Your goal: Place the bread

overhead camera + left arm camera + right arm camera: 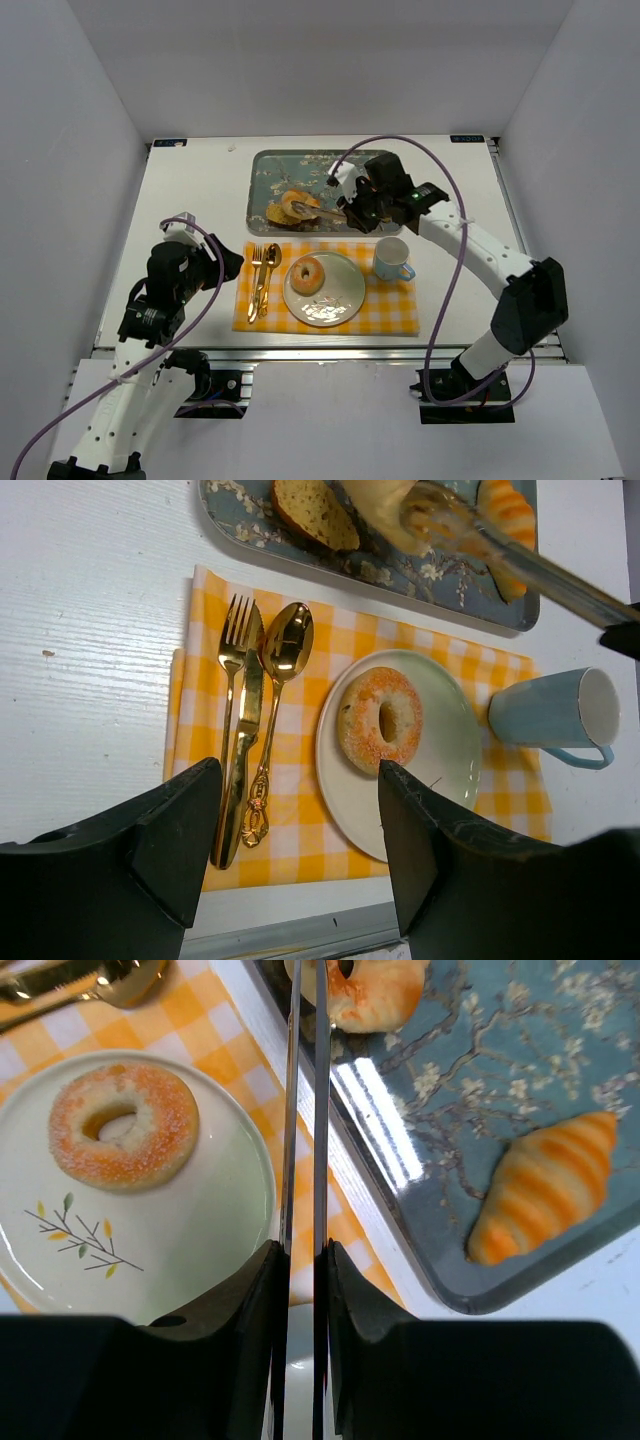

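Note:
Next, my right gripper draws the roll back and down over where the donut [307, 275] leaves the white plate empty, then opens the tongs to release the roll.
My right gripper [303, 1260] is shut on a pair of metal tongs [303, 1110], whose arms are squeezed nearly parallel. The tong tips [435, 515] close on a pale bread roll [295, 205] over the blue floral tray [255, 190]. In the tray also lie a bread slice [315, 510] and a striped croissant [545, 1200]. A sugared donut [307, 275] rests on the white plate [335, 300] on the yellow checked mat. My left gripper [300, 840] hangs open over the mat's near left edge, holding nothing.
A gold fork, knife and spoon [262, 280] lie on the mat left of the plate. A light blue cup [392, 260] stands at the mat's right end, just below the right wrist. White walls enclose the table on three sides.

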You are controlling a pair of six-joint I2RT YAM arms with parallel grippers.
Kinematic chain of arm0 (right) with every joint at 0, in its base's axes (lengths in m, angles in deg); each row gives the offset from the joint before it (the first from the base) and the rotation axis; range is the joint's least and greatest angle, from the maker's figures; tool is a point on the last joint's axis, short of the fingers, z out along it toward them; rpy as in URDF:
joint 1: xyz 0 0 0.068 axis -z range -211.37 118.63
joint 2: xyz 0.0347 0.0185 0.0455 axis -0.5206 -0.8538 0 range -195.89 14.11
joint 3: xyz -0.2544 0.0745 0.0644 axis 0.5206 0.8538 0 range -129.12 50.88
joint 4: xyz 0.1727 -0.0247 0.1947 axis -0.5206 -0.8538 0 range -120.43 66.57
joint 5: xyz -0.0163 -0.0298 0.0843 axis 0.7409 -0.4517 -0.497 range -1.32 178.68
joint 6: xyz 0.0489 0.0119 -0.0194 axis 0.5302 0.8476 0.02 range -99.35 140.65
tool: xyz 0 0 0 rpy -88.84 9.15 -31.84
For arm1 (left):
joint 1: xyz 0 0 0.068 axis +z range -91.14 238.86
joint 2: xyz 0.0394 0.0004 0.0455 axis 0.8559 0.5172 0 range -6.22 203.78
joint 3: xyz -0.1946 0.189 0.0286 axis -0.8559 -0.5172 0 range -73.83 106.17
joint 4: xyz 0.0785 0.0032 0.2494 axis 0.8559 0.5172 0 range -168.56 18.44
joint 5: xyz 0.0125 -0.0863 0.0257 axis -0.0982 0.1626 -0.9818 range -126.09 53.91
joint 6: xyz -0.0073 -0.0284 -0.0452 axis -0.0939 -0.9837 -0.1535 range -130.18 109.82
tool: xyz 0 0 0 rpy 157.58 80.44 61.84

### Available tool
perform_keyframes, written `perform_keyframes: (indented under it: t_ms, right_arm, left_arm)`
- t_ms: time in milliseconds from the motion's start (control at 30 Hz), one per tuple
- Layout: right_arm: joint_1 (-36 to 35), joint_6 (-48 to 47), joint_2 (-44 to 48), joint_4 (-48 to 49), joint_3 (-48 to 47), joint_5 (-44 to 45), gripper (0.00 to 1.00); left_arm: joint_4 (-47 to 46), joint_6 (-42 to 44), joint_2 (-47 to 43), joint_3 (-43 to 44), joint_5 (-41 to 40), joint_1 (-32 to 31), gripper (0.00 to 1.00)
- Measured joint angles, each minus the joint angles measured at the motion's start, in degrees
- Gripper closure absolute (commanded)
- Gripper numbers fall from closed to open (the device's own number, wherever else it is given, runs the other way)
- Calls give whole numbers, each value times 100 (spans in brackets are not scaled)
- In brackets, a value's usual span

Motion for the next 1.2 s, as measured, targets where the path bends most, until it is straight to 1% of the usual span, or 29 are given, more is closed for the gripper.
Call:
perform_keyframes:
  t_ms: [167, 467, 633, 800, 900, 1067, 1200]
  right_arm:
    - [74, -42, 599, 13, 162, -127, 100]
    - [155, -151, 1239, -208, 966, -459, 100]
    - [188, -243, 2179, -470, 1523, -619, 100]
    - [188, -330, 3206, -684, 1882, -822, 100]
    - [188, -420, 3641, -866, 2092, -894, 100]
    - [188, -496, 3982, -1344, 2507, -984, 100]
    - [188, -553, 4050, -1491, 2798, -975, 100]
  left_arm:
    - [9, 0, -26, 0, 0, 0, 27]
    - [11, 0, -24, 0, 0, 0, 27]
    - [11, -2, -24, 0, -4, 0, 27]
    - [11, -2, -24, 0, -2, 0, 27]
    - [7, -2, -15, 0, -2, 0, 27]
    - [-15, -2, 44, 0, 4, 0, 27]
    - [-68, -4, 87, 0, 24, 0, 27]
